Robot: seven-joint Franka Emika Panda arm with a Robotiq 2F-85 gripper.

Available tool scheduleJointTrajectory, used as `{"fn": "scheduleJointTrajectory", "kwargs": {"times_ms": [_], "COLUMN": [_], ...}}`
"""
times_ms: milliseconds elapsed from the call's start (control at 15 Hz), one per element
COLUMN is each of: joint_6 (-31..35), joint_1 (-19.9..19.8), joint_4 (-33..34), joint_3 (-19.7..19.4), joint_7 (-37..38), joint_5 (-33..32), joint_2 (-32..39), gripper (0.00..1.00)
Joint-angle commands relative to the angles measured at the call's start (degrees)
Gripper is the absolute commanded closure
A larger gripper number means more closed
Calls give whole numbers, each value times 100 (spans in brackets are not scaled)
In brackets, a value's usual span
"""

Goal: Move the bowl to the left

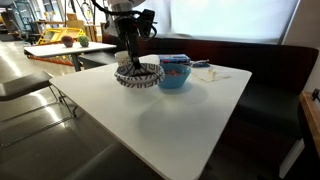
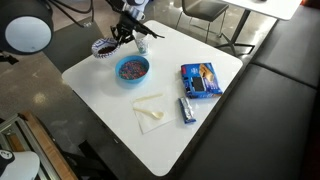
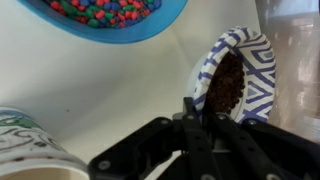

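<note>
Next, my gripper will lower the tilted bowl onto the bare tabletop (image 1: 157,106) beside the blue bowl and release it, since that clear spot lies below my gripper.
The bowl (image 1: 138,75) is white with a dark zigzag pattern and brownish contents. It is held in the air near a corner of the white table (image 1: 150,120) and also shows in an exterior view (image 2: 103,47). In the wrist view the bowl (image 3: 245,75) is at the right. My gripper (image 3: 200,112) has its fingers closed together on the bowl's near rim. In both exterior views the gripper (image 1: 129,58) (image 2: 124,34) reaches down onto the bowl.
A bright blue bowl of colourful candies (image 2: 132,68) (image 3: 105,12) stands right beside the patterned bowl. A tall white patterned cup (image 3: 25,150) is close by. A blue box (image 2: 200,80), a dark packet (image 2: 186,109) and a white napkin (image 2: 150,111) lie further along the table.
</note>
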Motion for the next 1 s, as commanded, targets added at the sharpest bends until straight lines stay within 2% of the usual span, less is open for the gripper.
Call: {"fn": "scheduleJointTrajectory", "kwargs": {"times_ms": [0,267,333,933], "joint_6": [545,875,932,1587], "joint_1": [64,92,184,240], "joint_4": [-866,-1360,-1441,-2229], "joint_3": [-31,-38,-172,-331], "joint_7": [-171,-153,-174,-120], "joint_5": [-178,-209,-129,-234], "joint_2": [-403,-661,-730,-1283], "gripper": [98,98,98,98]}}
